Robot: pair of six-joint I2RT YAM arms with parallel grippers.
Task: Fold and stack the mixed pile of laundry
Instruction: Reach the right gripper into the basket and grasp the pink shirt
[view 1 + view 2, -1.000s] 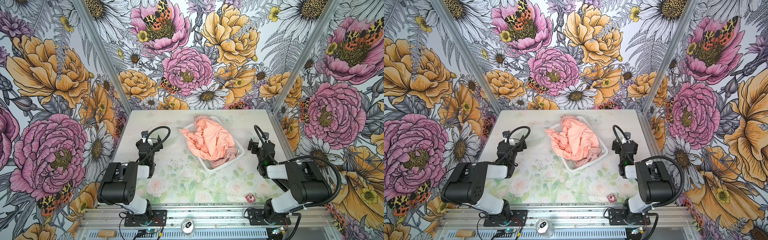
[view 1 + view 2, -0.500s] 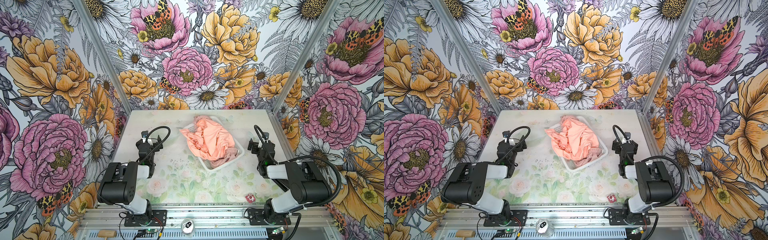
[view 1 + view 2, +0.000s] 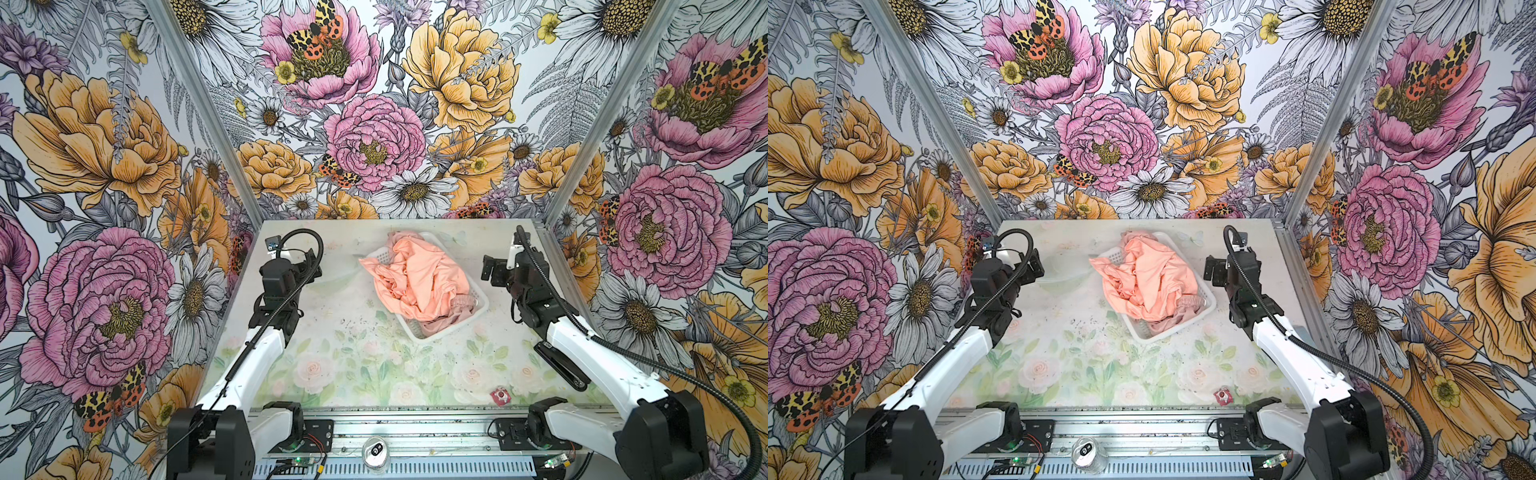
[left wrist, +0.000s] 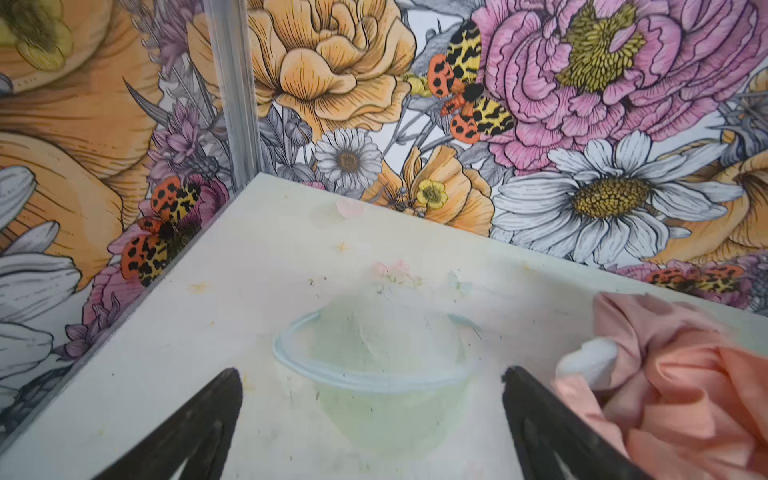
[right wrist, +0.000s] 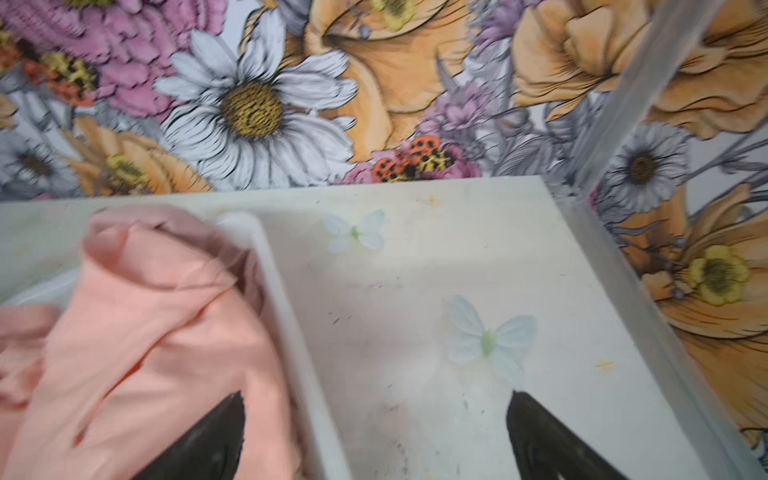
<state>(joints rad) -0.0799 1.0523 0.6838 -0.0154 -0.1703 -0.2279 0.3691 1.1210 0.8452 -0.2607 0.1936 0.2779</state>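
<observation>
I need to swing my right gripper back past the dusty-pink garment next and tip it down to close by the basket's near corner (image 3: 404,328), because the T-shirt leaves the basket's white rim bare there.
The mixed laundry pile lies crumpled in a white perforated basket (image 3: 417,333) (image 3: 1148,333) at the middle back of the table. A peach-orange T-shirt (image 3: 419,278) (image 3: 1150,278) is on top and spills over the basket's left rim. A dusty-pink garment (image 3: 457,309) (image 3: 1179,309) shows under it at the near right corner. My left gripper (image 3: 311,266) (image 4: 372,399) hangs open left of the basket with nothing between its fingers. My right gripper (image 3: 492,270) (image 5: 374,415) is open beside the basket's right wall (image 5: 291,316), one finger over the T-shirt (image 5: 145,353).
A pale green design is printed on the table just ahead of the left gripper. A small red item (image 3: 500,395) lies near the front edge. A can (image 3: 376,451) stands on the front rail. Floral walls close in on three sides.
</observation>
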